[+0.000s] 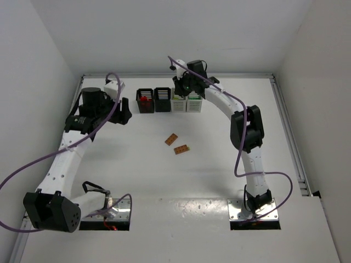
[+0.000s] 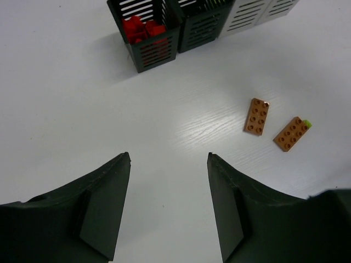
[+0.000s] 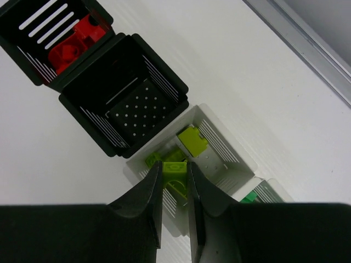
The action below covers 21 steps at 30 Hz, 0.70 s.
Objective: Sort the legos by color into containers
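My left gripper travels to the right in the top view next and lowers onto the yellow-green bit (image 1: 188, 147) (image 2: 307, 124), since it sticks out past the orange-tan lego's end.
Four bins stand in a row at the back: a black bin (image 1: 145, 102) holding red legos (image 3: 74, 44), an empty black bin (image 3: 123, 96), a white bin (image 3: 216, 145) holding yellow-green legos (image 3: 192, 139), and a second white bin (image 1: 194, 103) with a green lego (image 3: 249, 196). My right gripper (image 3: 175, 167) is shut on a yellow-green lego (image 3: 175, 170) above the first white bin's near rim. Two orange-tan legos (image 1: 171, 139) (image 1: 181, 149) lie mid-table, also in the left wrist view (image 2: 256, 116) (image 2: 291, 133). My left gripper (image 2: 169, 156) is open and empty above the table.
A metal rail (image 1: 288, 131) runs along the table's right edge. White walls close the back and sides. Purple cables (image 1: 33, 164) trail from both arms. A yellow-green bit (image 2: 307, 124) sticks out from under the right orange-tan lego.
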Motion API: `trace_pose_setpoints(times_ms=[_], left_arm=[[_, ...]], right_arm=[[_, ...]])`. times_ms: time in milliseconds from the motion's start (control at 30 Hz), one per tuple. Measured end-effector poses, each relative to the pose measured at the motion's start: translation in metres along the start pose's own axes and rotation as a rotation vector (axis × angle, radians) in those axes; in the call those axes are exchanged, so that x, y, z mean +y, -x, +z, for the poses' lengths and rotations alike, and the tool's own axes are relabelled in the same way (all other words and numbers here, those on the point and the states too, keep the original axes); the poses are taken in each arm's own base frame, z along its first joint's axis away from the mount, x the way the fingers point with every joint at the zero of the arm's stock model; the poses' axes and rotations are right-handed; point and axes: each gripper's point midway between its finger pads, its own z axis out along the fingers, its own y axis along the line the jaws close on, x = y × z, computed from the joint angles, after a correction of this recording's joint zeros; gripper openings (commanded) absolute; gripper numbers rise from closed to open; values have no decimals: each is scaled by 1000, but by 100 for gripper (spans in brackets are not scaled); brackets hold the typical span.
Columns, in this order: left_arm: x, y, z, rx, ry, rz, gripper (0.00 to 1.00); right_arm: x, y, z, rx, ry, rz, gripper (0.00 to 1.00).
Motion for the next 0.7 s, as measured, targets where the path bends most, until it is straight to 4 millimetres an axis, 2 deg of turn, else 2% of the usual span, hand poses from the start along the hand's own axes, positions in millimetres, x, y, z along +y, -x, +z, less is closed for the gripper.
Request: trace_pose_setpoints(times_ms=[100, 233, 433, 533, 700], left_arm=[[-12, -6, 4, 14, -33, 23, 65], [-37, -16, 11, 41, -106, 75, 65], [-61, -25, 19, 74, -172, 128, 65], [-73, -30, 25, 96, -205, 149, 65], [-89, -42, 37, 139, -250, 169, 62]], right_arm=[[-2, 0, 0, 2, -15, 14, 30], [-3, -1, 0, 6, -24, 20, 37], [-5, -1, 0, 8, -33, 24, 40], [-4, -2, 0, 8, -32, 30, 36], [-9, 1, -9, 1, -45, 60, 36]])
